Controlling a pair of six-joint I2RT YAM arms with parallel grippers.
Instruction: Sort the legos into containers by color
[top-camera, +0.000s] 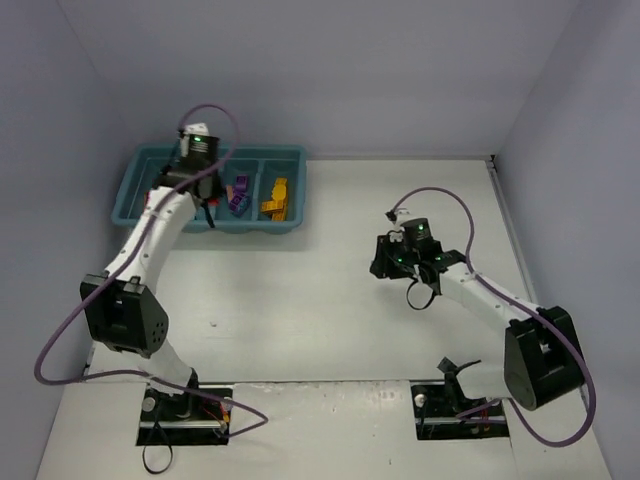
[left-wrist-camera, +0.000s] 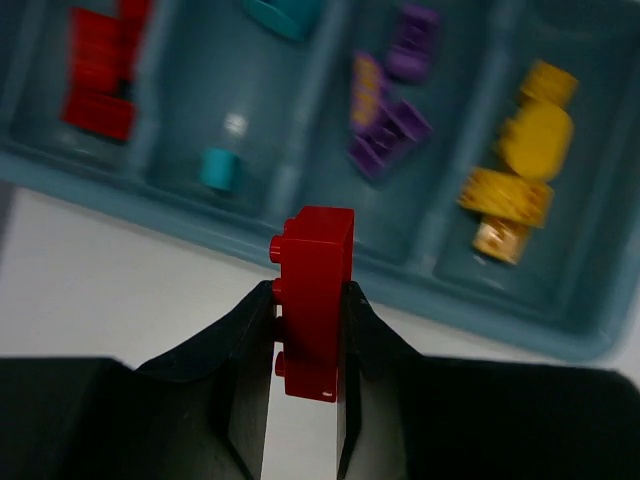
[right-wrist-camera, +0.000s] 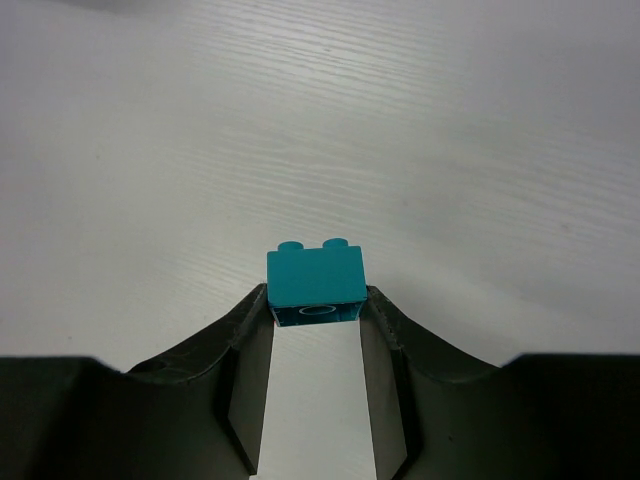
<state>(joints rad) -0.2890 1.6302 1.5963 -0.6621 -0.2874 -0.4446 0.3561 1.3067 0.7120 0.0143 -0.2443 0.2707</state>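
My left gripper should swing over the red bricks' compartment (top-camera: 145, 190) (left-wrist-camera: 100, 80), which lies to its left in the top view, to release the brick where its color matches.
My left gripper (left-wrist-camera: 308, 330) is shut on a red brick (left-wrist-camera: 315, 290), held on edge with its studs to the left, just above the near rim of the teal tray (left-wrist-camera: 450, 300). In the tray's compartments lie red bricks (left-wrist-camera: 100, 75), teal pieces (left-wrist-camera: 220, 168), purple pieces (left-wrist-camera: 390, 120) and yellow pieces (left-wrist-camera: 525, 150). From above, the left gripper (top-camera: 206, 212) hangs at the front wall of the tray (top-camera: 130, 185). My right gripper (right-wrist-camera: 316, 310) is shut on a teal brick (right-wrist-camera: 315, 275), studs up, over bare table. The right gripper (top-camera: 382, 262) is at mid-table, far from the tray.
The white table (top-camera: 320, 300) is walled in by pale panels at the back and sides. Purple cables loop off both arms. The left arm (top-camera: 150, 240) runs diagonally from its base up to the tray.
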